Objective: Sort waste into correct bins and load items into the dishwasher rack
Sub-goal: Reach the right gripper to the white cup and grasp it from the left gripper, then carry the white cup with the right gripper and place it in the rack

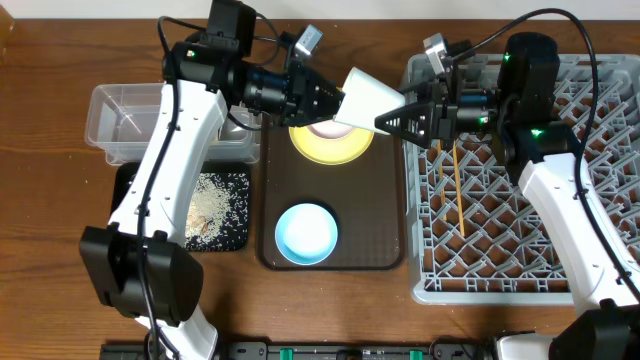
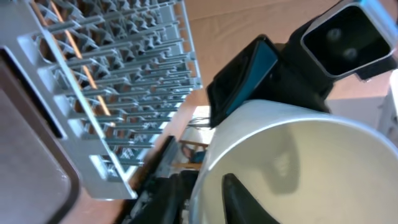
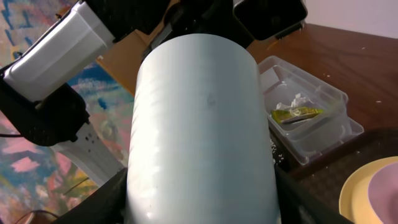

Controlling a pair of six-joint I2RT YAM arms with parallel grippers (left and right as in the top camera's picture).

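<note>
My right gripper turns downward next and lowers the cup (image 1: 368, 95) into the rack's far corner by the tray (image 1: 424, 78) to release it, since it now holds the cup and my left gripper is letting go.
A white cup (image 1: 368, 95) hangs in mid-air over the far end of the dark brown tray, held from both sides. My left gripper (image 1: 335, 100) is shut on its rim, with one finger inside the cup (image 2: 311, 162). My right gripper (image 1: 385, 122) clasps the cup's body (image 3: 199, 124), a finger on each side. Below it, the yellow plate (image 1: 330, 148) carries the pink bowl (image 1: 325, 128). The light blue bowl (image 1: 306, 232) sits on the tray's near end. Two chopsticks (image 1: 455, 190) lie in the grey rack (image 1: 520, 200).
The clear tub (image 1: 120, 120) at the far left holds the green-yellow wrapper (image 3: 295, 114) and the tissue (image 3: 292, 101). The black tray (image 1: 238, 243) in front of it holds rice scraps (image 1: 215, 205). The dark brown serving tray (image 1: 380, 220) lies between the bins and the rack.
</note>
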